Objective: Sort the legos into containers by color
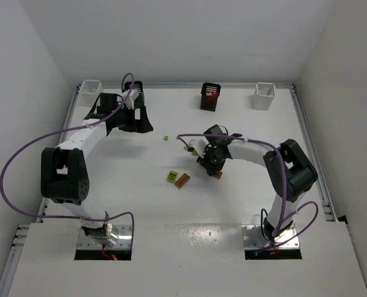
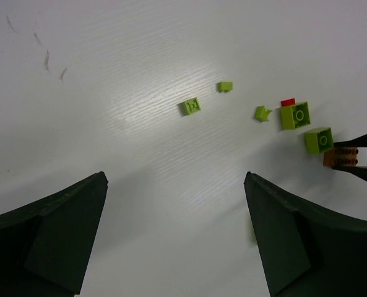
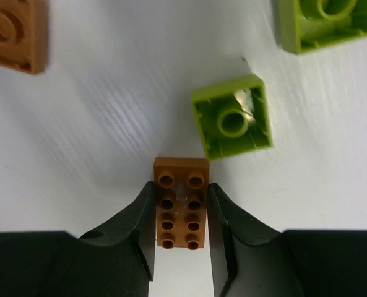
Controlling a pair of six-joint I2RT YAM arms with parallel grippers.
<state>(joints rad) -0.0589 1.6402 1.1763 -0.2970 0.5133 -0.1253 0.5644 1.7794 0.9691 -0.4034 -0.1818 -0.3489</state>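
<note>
My right gripper will next rise outward over the white container and release the orange-brown lego, as red is in the black bin and the container beside it is empty.
My right gripper is shut on an orange-brown lego, its fingers pressed to both long sides; the brick sits low at the table's middle. Just beyond it lie two upturned yellow-green legos and an orange-brown plate. My left gripper hangs open over bare table at the back left. Ahead of it lie several yellow-green legos and a red one. The containers line the back edge: white, black, black, white.
A green lego and an orange-brown lego lie together left of the right gripper. One small yellow-green piece sits alone farther back. Something red shows in the right-hand black bin. Walls close the table at the back and both sides.
</note>
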